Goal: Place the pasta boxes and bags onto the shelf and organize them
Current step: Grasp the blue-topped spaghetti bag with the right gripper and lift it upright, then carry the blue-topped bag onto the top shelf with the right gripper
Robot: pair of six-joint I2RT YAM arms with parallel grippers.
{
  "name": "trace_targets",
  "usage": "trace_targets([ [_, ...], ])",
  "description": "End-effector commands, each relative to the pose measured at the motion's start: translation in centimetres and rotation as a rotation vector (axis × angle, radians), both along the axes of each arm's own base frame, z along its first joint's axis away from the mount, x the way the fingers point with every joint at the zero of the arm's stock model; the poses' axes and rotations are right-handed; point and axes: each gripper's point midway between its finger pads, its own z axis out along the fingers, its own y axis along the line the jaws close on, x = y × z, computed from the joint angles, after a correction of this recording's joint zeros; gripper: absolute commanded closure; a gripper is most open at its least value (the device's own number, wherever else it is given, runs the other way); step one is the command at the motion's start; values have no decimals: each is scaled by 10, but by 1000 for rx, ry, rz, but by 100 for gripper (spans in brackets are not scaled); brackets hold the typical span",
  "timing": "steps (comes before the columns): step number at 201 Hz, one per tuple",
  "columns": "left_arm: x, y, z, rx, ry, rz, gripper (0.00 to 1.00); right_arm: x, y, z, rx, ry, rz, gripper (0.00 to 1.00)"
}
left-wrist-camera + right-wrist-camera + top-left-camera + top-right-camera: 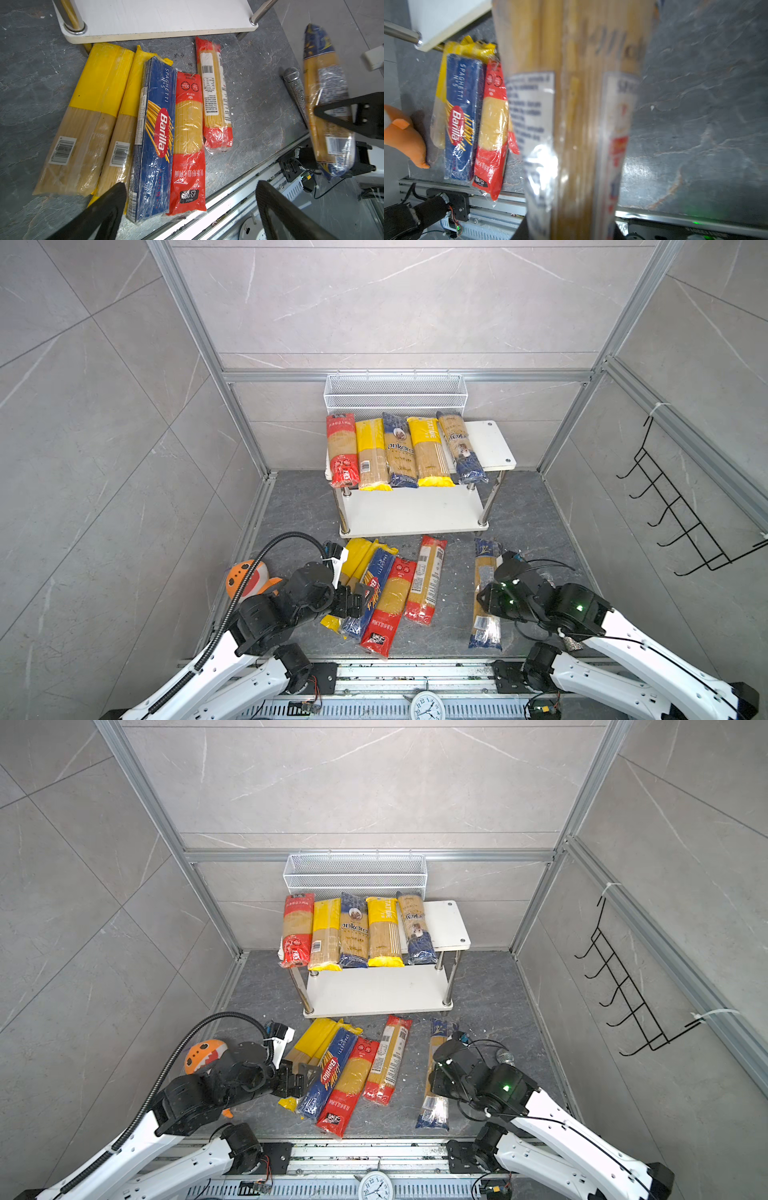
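Observation:
The top board's bare end [490, 445] lies above and outward of the right gripper and still has room, so the robot will next move that gripper up and outward to release the dark-blue-ended packet there.
The shelf [415, 510] stands at the back, with several pasta packets [399, 450] side by side on its top board. My right gripper [486, 601] is shut on a long dark-blue-ended packet [482, 568], which fills the right wrist view [581, 104] and looks raised off the floor in the left wrist view [326, 87]. On the floor lie two yellow packets [93, 104], a blue Barilla box [155, 124], a red bag [188, 135] and a red-ended bag [215, 93]. Above the near ends of the box and red bag my left gripper [191, 187] hangs open and holds nothing.
An orange plush toy [245, 576] lies left of my left arm. A microphone [295, 87] rests on the floor by the held packet. A white wire basket [395, 393] hangs behind the shelf, and a black hook rack [685, 510] is on the right wall. A metal rail [239, 199] edges the front.

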Motion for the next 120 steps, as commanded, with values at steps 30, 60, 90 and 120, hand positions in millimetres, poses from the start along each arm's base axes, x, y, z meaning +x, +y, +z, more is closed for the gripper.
trace_targets([
  [30, 16, -23, 37, -69, -70, -29, 0, 25, -41, 93, -150, -272, -51, 100],
  [60, 22, -25, 46, -56, -93, -30, 0, 46, -39, 135, -184, -353, -52, 100],
  [90, 24, -29, 59, -51, -116, -53, 0, 79, -35, 179, -167, -422, -49, 100],
  [120, 25, -34, 73, -46, -132, -83, 0, 121, -34, 215, -136, -462, -49, 100],
])
